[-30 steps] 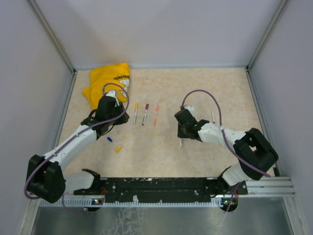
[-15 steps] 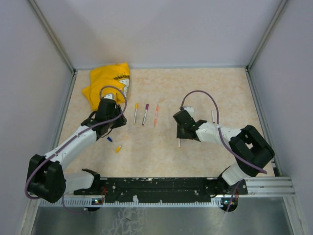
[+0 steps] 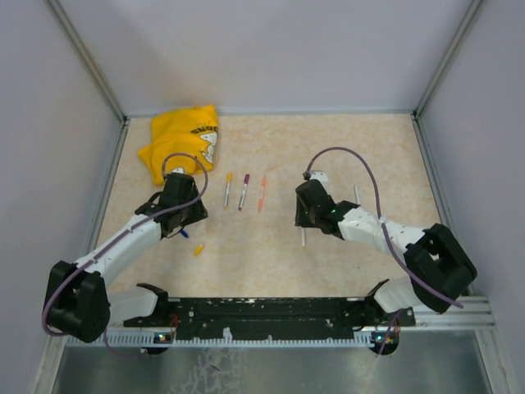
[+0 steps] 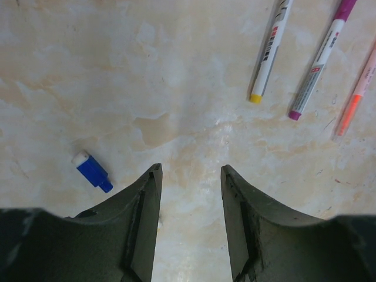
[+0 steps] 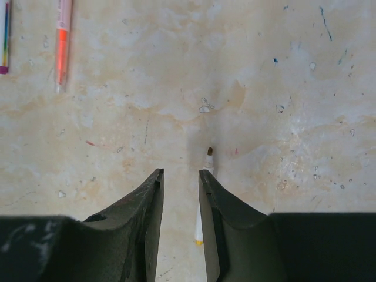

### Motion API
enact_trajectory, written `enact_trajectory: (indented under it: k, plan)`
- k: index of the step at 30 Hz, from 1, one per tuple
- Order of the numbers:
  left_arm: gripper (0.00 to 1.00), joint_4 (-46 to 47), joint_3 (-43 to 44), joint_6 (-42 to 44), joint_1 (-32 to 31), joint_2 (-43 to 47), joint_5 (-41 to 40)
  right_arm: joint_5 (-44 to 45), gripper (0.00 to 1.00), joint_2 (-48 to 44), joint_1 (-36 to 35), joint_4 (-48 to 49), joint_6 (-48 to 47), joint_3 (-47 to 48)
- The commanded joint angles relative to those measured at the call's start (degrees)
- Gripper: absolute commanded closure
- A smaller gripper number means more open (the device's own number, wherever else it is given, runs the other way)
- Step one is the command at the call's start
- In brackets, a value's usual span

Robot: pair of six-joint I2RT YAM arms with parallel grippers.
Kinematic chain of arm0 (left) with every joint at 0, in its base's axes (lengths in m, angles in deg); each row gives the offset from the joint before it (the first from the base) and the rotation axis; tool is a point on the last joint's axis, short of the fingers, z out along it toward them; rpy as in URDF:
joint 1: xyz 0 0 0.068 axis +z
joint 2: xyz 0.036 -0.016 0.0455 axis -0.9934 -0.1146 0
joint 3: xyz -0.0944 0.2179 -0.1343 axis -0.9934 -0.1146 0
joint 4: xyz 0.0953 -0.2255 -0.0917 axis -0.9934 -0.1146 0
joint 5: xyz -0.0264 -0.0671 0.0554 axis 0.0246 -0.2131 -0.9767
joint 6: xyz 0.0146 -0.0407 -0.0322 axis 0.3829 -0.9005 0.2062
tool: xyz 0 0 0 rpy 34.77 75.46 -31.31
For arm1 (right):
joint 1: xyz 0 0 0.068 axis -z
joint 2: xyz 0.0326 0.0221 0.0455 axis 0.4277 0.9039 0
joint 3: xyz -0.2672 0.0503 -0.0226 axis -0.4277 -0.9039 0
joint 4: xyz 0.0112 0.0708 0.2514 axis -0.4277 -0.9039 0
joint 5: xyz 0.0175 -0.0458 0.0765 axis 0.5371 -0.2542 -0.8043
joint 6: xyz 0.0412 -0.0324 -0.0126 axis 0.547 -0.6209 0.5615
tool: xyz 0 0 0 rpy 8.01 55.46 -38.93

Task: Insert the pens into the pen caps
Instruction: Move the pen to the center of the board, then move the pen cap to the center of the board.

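Note:
Next, my left gripper will move back and down to the stubby yellow cap point(image 3: 198, 249), because the cap lies nearer my base than the open fingers.
My left gripper point(image 3: 189, 220) is open and empty, low over the table; in the left wrist view point(image 4: 189, 170) a blue pen cap point(image 4: 93, 172) lies just left of its left finger. The blue cap point(image 3: 183, 233) and a yellow cap point(image 3: 198, 249) show in the top view. Three pens lie side by side: yellow-ended point(image 3: 228, 189) point(image 4: 269, 53), purple-ended point(image 3: 244, 191) point(image 4: 320, 61) and orange point(image 3: 262, 194) point(image 4: 355, 94). My right gripper point(image 3: 305, 222) point(image 5: 181, 173) is open with a narrow gap, above an uncapped white pen point(image 3: 303, 238) point(image 5: 208, 160) lying partly under its right finger.
A crumpled yellow cloth point(image 3: 182, 135) lies at the back left, just beyond the left arm. Another thin white pen point(image 3: 357, 194) lies right of the right gripper. Grey walls close in the table on three sides.
My left gripper has moved toward the near edge, away from the cloth, to beside the blue cap. My right gripper has stayed over the uncapped pen while its arm shifted.

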Motion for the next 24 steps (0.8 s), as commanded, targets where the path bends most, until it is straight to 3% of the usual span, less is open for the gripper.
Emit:
enact_trajectory:
  k: [1, 6, 15, 24]
  plan:
    - [0.49, -4.35, -2.2, -3.88, 0.42, 1.67, 0.69, 0.88, 0.69, -3.93, -0.6, 1.44, -1.81, -0.45]
    - [0.5, -11.66, -1.45, -7.38, 0.39, -1.31, 0.88, 0.77, 0.69, -5.4, -0.6, 2.37, -1.52, -2.04]
    - [0.49, -13.5, -2.64, -6.81, 0.32, -2.27, 5.12, -0.05, 0.69, -5.97, -0.6, 3.4, -1.58, -3.32]
    - [0.46, -16.09, -3.16, -6.39, -0.96, -4.54, 4.34, -1.46, 0.68, -5.54, -0.6, 4.6, -1.1, -3.82]
